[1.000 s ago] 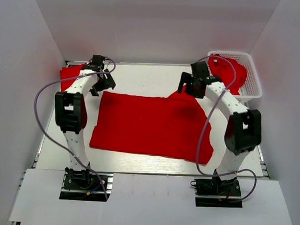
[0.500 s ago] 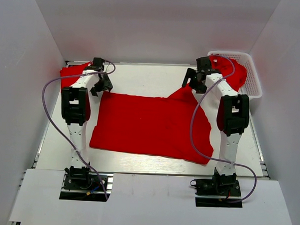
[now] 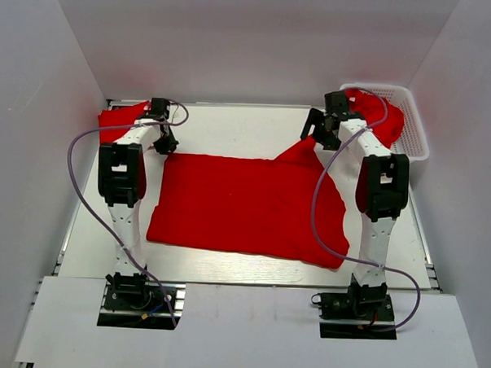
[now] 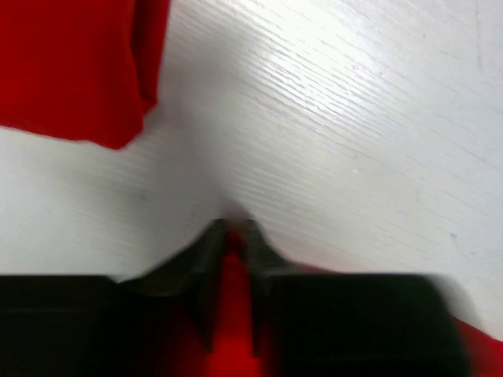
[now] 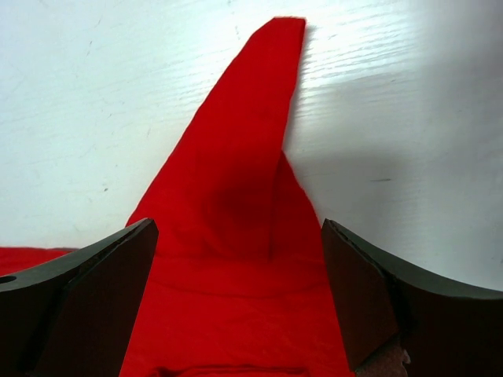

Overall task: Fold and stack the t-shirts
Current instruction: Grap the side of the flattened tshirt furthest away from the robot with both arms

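Observation:
I need to lower my right gripper onto the pointed flap (image 3: 305, 146) (image 5: 244, 149) next and close its fingers across it, because that cloth is below the gripper, between its two open fingers.
A red t-shirt (image 3: 245, 204) lies spread flat in the middle of the table. My left gripper (image 3: 164, 144) is at its far left corner. In the left wrist view the jaws (image 4: 233, 232) are pinched together with a strip of that red cloth (image 4: 232, 306) between them. My right gripper (image 3: 317, 138) hovers over the shirt's far right corner, where a pointed flap (image 5: 244, 149) sticks out. Its fingers (image 5: 237, 228) stand wide open on either side of the flap and hold nothing. Another red t-shirt (image 3: 116, 121) (image 4: 78, 71) lies at the back left.
A white lattice basket (image 3: 417, 136) stands at the back right with more red cloth (image 3: 383, 117) piled in it. White walls close in the table on three sides. Purple cables loop from both arms.
My left gripper has dropped to the shirt's far left corner and closed on the cloth. The right arm swung down and back, bringing its open gripper over the far right flap.

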Tool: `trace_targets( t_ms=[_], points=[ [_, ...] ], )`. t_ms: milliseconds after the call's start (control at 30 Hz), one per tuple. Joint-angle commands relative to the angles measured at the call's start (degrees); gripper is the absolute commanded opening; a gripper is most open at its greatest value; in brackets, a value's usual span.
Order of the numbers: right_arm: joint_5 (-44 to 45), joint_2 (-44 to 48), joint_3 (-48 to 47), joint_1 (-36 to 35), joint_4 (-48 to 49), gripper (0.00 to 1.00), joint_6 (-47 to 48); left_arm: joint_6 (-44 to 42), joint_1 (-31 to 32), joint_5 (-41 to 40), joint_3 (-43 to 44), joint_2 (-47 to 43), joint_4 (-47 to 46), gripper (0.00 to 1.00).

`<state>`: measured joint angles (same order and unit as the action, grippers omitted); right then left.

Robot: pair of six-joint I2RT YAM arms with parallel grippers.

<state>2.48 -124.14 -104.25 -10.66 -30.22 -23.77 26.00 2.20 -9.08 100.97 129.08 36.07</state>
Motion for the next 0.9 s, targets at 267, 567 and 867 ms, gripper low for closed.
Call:
trace_targets(
  t_ms=[267, 567, 867],
  points=[
    [0.77, -3.48, -3.68, 0.2, 4.99, 0.9, -0.22, 1.07, 1.06, 4.78, -3.76, -1.28, -1.36, 0.0],
    [0.07, -9.53, -7.28, 0.28, 8.5, 0.86, -2.68, 1.07, 1.06, 4.25, -3.76, -2.6, -2.5, 0.0],
    [0.42, -12.71, -7.64, 0.63, 10.26, 0.57, -4.27, 1.07, 1.06, 4.25, -3.76, -2.6, -1.97, 0.0]
  ],
)
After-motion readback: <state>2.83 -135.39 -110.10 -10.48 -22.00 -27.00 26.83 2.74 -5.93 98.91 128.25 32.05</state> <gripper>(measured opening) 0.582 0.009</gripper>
